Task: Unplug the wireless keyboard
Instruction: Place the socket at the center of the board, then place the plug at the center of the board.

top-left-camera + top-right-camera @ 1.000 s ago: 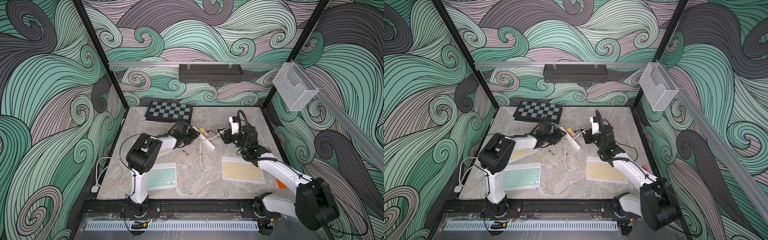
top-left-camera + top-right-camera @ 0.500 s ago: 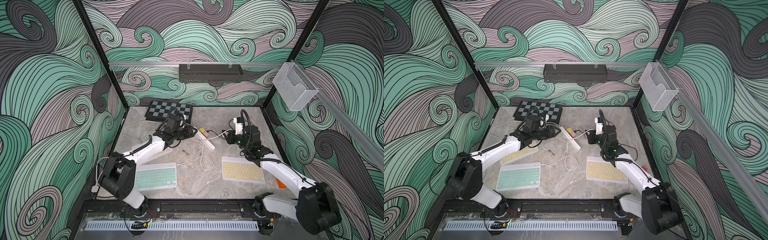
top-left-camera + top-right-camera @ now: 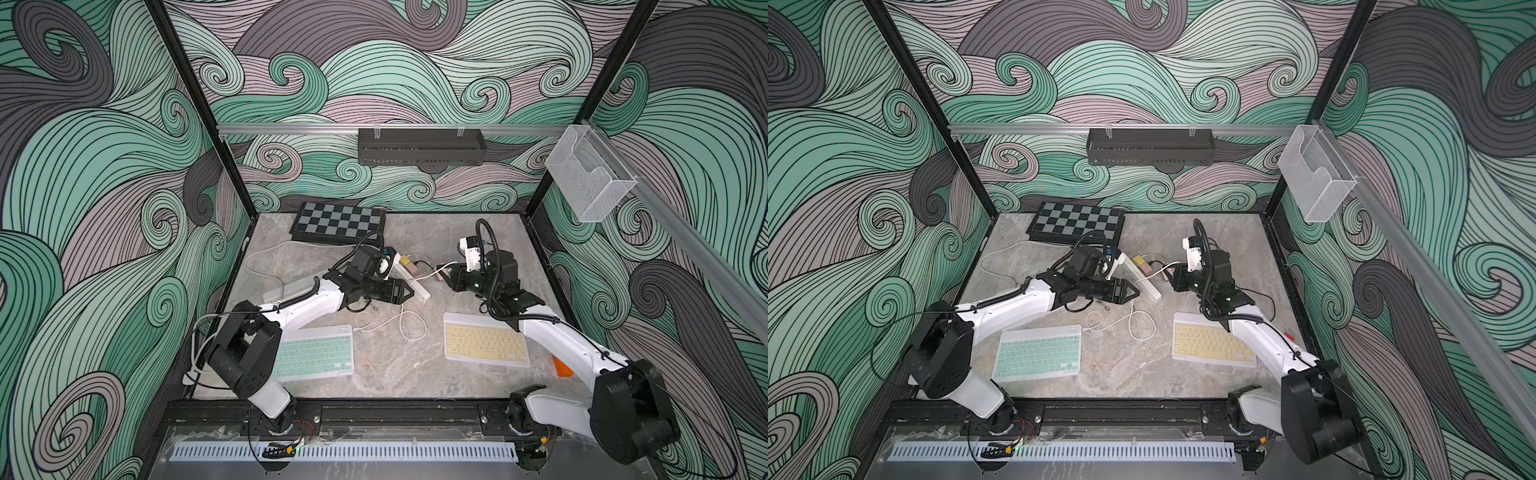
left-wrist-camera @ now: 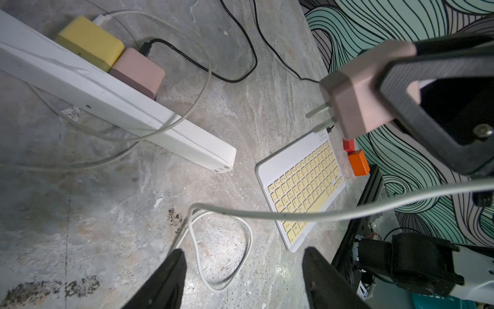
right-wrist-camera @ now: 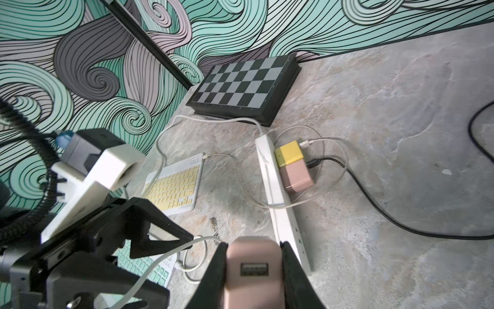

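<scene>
My right gripper moves back and down next to release the pink charger, since bare tabletop by the power strip's near end (image 3: 431, 309) lies below and back from it.
My right gripper (image 5: 254, 248) is shut on a pink charger (image 5: 254, 267) held above the table, its USB port empty and its prongs bare (image 4: 358, 101). A green keyboard (image 3: 313, 353) lies front left with a white cable (image 3: 399, 328) in its rear corner. The cable loops on the table and rises past my left gripper (image 4: 242, 256), whose jaws stand open with nothing between them. The cable's far end is hidden. In both top views the left gripper (image 3: 409, 293) hovers by the near end of the white power strip (image 3: 409, 282), facing the right gripper (image 3: 446, 278).
A yellow charger (image 5: 288, 153) and a second pink charger (image 5: 296, 178) sit in the strip. One yellow keyboard (image 3: 484, 345) lies front right, another (image 5: 173, 184) under my left arm. A chessboard (image 3: 336, 222) lies at the back, an orange block (image 3: 563, 368) by the right wall.
My left arm has swung round, and its gripper has come from beside the chessboard to the strip's near end. The right gripper has scarcely moved and keeps the pink charger.
</scene>
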Motion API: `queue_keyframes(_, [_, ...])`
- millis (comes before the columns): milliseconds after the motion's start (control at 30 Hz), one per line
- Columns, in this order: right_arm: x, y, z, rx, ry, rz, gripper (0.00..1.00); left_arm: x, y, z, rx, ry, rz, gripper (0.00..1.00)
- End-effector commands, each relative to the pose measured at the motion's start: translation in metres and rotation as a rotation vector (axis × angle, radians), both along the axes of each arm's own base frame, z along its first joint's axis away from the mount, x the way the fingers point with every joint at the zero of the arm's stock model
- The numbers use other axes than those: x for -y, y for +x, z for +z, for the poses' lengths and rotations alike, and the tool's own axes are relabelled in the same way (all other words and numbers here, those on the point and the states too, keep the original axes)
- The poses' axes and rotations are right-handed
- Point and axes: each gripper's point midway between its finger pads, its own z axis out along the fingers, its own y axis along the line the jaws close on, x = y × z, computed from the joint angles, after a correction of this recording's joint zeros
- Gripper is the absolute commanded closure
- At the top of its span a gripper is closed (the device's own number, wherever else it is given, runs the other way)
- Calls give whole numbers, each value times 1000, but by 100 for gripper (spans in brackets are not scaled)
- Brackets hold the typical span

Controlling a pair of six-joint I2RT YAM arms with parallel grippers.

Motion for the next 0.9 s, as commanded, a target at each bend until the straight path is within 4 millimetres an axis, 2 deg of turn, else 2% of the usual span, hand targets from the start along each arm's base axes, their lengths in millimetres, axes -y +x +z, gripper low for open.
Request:
queue_keyframes(0, [-14,-3,13,33,20,80,100,10,4,45,118,-46,-72,30])
queue_keyframes(167, [-25,2,3,32,-44,108,100,9,-6,63,118,-38,-131,32])
queue_keyframes(233, [-25,7,-10,-10,-105,95,100,4,-5,67,127,-27,-111,32])
queue_keyframes(300, [-27,7,-28,-118,-123,99,100,-6,0,65,115,5,-56,34])
queue_keyframes(433, [-41,-11,-64,-292,-48,142,100,-26,-4,55,101,46,-7,35])
queue_keyframes(567, [-37,-26,-102,-397,-170,120,100,-41,-6,35,63,73,65,35])
queue_keyframes(600, [-36,-29,-107,-414,-201,121,100,-44,-8,43,77,56,75,35])
queue_keyframes(733, [-26,-33,-128,-442,-388,99,99,-47,-9,37,53,54,93,37])
queue_keyframes(867, [-31,-35,-142,-471,-400,114,100,-48,-4,34,35,49,112,37])
